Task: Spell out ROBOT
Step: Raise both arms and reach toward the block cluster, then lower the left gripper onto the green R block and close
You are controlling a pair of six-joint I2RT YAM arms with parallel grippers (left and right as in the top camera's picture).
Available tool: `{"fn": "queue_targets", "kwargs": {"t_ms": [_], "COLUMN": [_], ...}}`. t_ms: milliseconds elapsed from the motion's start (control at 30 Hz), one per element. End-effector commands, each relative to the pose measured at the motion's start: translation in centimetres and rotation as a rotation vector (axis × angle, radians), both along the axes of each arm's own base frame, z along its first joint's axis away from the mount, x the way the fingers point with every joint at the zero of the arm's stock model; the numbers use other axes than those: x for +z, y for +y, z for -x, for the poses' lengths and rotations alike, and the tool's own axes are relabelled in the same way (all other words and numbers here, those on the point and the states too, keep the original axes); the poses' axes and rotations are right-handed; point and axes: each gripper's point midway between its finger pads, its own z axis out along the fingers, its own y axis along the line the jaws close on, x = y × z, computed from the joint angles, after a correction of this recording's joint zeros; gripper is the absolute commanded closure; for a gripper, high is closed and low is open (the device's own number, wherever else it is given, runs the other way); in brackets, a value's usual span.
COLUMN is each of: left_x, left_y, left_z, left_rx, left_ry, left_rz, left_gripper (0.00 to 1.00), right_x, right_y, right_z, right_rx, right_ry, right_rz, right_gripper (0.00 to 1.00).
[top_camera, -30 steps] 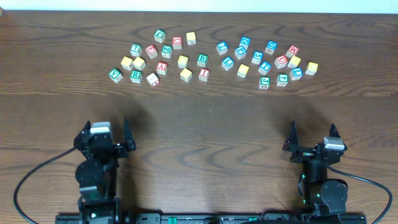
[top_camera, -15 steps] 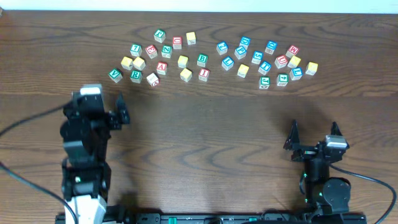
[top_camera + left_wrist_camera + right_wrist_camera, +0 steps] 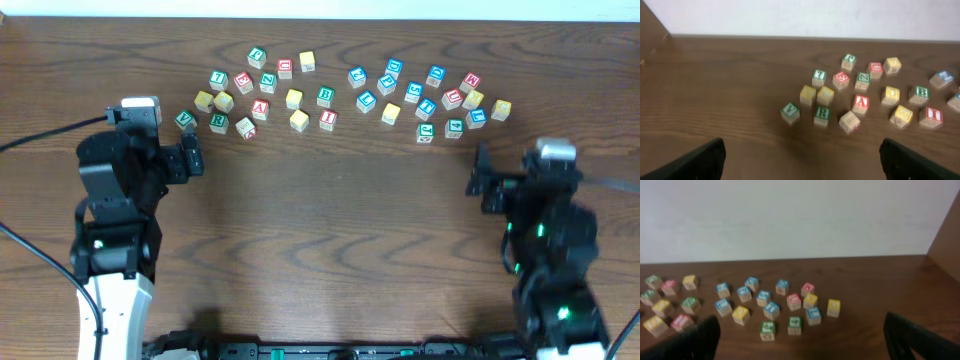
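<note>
My left gripper moves outward and tilts its fingers downward next, then lowers to the green R (image 3: 219, 123) (image 3: 822, 116) between the V and pale block, since R begins ROBOT.
Several wooden letter blocks lie in two loose clusters at the far side of the table: a left cluster (image 3: 262, 95) and a right cluster (image 3: 425, 100). In the left wrist view I read a green R (image 3: 822, 114), a red A (image 3: 861, 103), a yellow O (image 3: 890, 94) and a green B (image 3: 921, 92). The R also shows in the overhead view (image 3: 218, 121). My left gripper (image 3: 152, 150) (image 3: 802, 165) is open and empty, short of the left cluster. My right gripper (image 3: 515, 170) (image 3: 802, 342) is open and empty, short of the right cluster (image 3: 775, 307).
The dark wooden table (image 3: 330, 220) runs to a white wall (image 3: 790, 215) at the back. A green V block (image 3: 790, 111) sits at the near left corner of the left cluster. Cables trail from both arms at the front.
Both arms have lifted from their rest pose at the front edge and swung forward toward the blocks, the left arm first, then the right. No block has moved.
</note>
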Motion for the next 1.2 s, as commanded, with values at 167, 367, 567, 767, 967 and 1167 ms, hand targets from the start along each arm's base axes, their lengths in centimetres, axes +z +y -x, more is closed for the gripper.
{"fn": "queue_targets", "kwargs": {"t_ms": [167, 367, 567, 767, 967, 1167], "left_x": [2.6, 2.4, 1.2, -0.4, -2.7, -4.0], "left_y": [-0.1, 0.0, 0.2, 0.2, -0.2, -0.7], "left_z": [-0.8, -2.0, -3.5, -4.4, -5.4, -5.9], "left_rx": [-0.007, -0.006, -0.005, -0.008, -0.029, -0.044], "left_ry": [0.119, 0.258, 0.431, 0.618, 0.707, 0.735], "left_rz": [0.029, 0.045, 0.065, 0.092, 0.125, 0.157], "left_gripper": [0.03, 0.03, 0.03, 0.03, 0.03, 0.03], "right_x": [4.4, 4.3, 2.7, -0.4, -4.5, -5.9], "right_y": [1.6, 3.6, 3.9, 3.2, 2.9, 3.1], "right_z": [-5.2, -8.5, -10.7, -12.2, -12.8, -13.5], "right_rx": [0.062, 0.169, 0.225, 0.24, 0.224, 0.227], "right_ry": [0.186, 0.369, 0.555, 0.72, 0.852, 0.874], "right_rz": [0.023, 0.021, -0.05, -0.123, -0.14, -0.14], "right_gripper": [0.01, 0.01, 0.01, 0.01, 0.01, 0.01]}}
